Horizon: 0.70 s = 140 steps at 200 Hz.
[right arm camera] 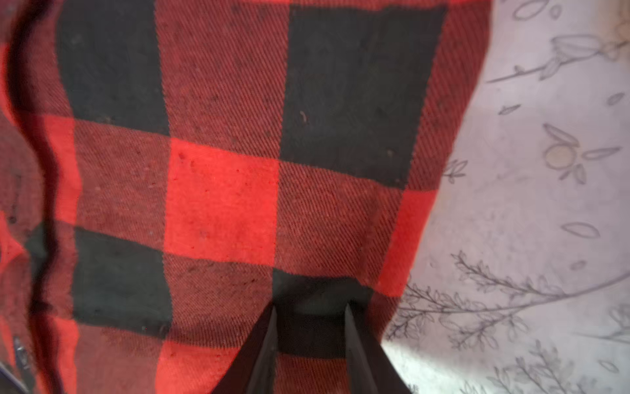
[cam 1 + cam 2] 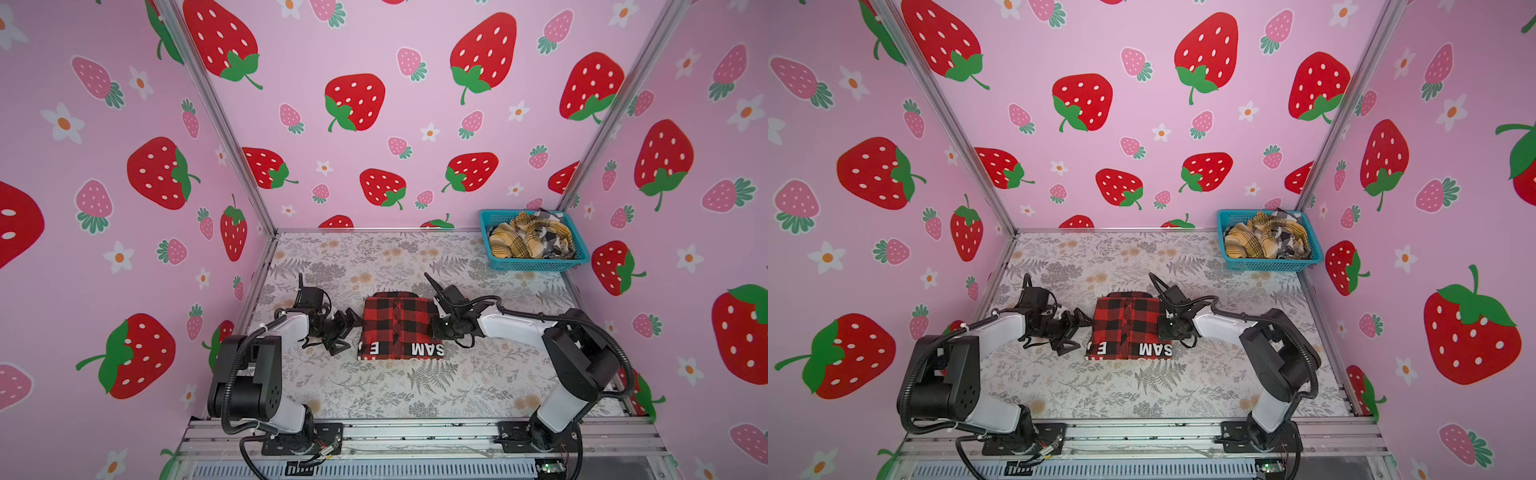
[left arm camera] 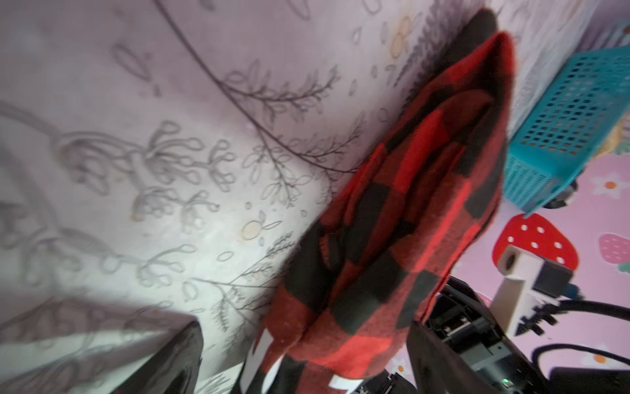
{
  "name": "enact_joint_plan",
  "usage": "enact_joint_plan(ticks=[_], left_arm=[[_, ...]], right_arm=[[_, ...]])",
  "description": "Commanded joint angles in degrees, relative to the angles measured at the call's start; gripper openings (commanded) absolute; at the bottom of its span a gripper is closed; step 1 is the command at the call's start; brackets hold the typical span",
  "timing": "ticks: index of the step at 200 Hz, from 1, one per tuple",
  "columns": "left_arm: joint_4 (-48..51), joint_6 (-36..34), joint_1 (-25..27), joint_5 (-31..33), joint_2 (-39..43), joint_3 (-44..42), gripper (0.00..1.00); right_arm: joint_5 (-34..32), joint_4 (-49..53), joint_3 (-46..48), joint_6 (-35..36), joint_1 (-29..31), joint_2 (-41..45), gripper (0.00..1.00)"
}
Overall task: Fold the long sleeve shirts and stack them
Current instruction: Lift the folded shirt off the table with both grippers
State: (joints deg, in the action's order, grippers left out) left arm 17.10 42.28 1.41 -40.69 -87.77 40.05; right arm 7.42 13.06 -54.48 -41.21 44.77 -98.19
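Observation:
The shirt's layered side edge (image 2: 365, 316) (image 3: 386, 216) is beside my left gripper and slightly outward of it. My left gripper will next ease its wide-spread fingers outward around the stacked folds and close.
A red-and-black check long sleeve shirt (image 2: 397, 324) (image 2: 1125, 328) lies folded in a rectangle mid-table, its white lettering along the near edge. My left gripper (image 2: 349, 332) (image 2: 1074, 331) stands open at the shirt's left edge. In the left wrist view its fingers (image 3: 180, 358) spread wide on either side of that edge of the shirt (image 3: 392, 218). My right gripper (image 2: 437, 328) (image 1: 311, 307) hangs over the shirt's right edge, jaws a little apart with flat cloth (image 1: 221, 191) showing between them. A mustard-yellow plaid shirt (image 2: 515, 243) and a black-and-white plaid one (image 2: 555, 232) lie crumpled in the basket.
The turquoise mesh basket (image 2: 536, 262) (image 2: 1271, 264) (image 3: 572, 119) sits in the back right corner against the wall. Strawberry-print walls close off the floral table (image 2: 374, 390) on three sides. A metal rail with both arm bases runs along the front edge.

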Motion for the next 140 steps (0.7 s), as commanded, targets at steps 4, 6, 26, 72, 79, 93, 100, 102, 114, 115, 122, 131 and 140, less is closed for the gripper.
enact_joint_plan(ticks=[4, 6, 26, 72, 79, 93, 100, 102, 114, 115, 122, 131, 140], left_arm=[[-4.96, 2.12, 0.57, 1.49, -4.29, -2.19, 0.96], [-5.32, 2.28, 0.60, 1.49, -4.70, -2.35, 0.96], [-11.41, 4.95, 0.60, 0.17, -7.73, -4.90, 0.97], [-30.57, 13.69, 1.31, -5.80, -20.87, -8.46, 0.98], [-34.51, 15.52, 1.62, -6.47, -23.05, -8.88, 0.98], [-41.29, 19.02, 1.91, -8.10, -26.29, -9.38, 0.97], [-43.26, 20.04, 1.92, -8.62, -27.13, -9.48, 0.97], [-43.53, 20.10, 1.95, -8.73, -27.29, -9.34, 0.97], [-43.37, 19.93, 2.34, -8.84, -27.39, -8.75, 0.96], [-43.29, 19.89, 2.31, -8.86, -27.38, -8.71, 0.96], [-42.76, 19.69, 2.54, -8.86, -27.29, -8.23, 0.95], [-42.68, 19.59, 2.73, -9.12, -27.28, -7.83, 0.94], [-43.00, 19.69, 3.03, -9.49, -27.50, -7.46, 0.92]], right_arm=[[0.98, 2.09, -1.15, 1.56, -0.63, -2.91, 0.34], [1.07, 2.07, -1.15, 1.64, -0.71, -3.13, 0.33], [2.34, 1.71, -1.20, 2.09, -1.63, -4.44, 0.32], [3.66, 1.51, -1.74, 3.03, -2.28, -7.02, 0.30], [3.87, 1.45, -1.81, 2.94, -2.24, -7.36, 0.29], [4.17, 1.39, -1.79, 2.81, -2.24, -7.80, 0.29], [4.26, 1.30, -1.82, 2.76, -2.28, -8.17, 0.29], [4.27, 1.28, -1.89, 2.73, -2.27, -8.20, 0.29], [4.52, 1.27, -2.07, 2.72, -2.24, -8.68, 0.29], [4.53, 1.22, -2.10, 2.72, -2.28, -8.73, 0.29], [4.45, 1.23, -2.12, 2.63, -2.24, -8.91, 0.29], [4.50, 1.10, -2.29, 2.49, -2.25, -9.17, 0.28], [4.44, 0.97, -2.41, 2.31, -2.28, -9.38, 0.28]])
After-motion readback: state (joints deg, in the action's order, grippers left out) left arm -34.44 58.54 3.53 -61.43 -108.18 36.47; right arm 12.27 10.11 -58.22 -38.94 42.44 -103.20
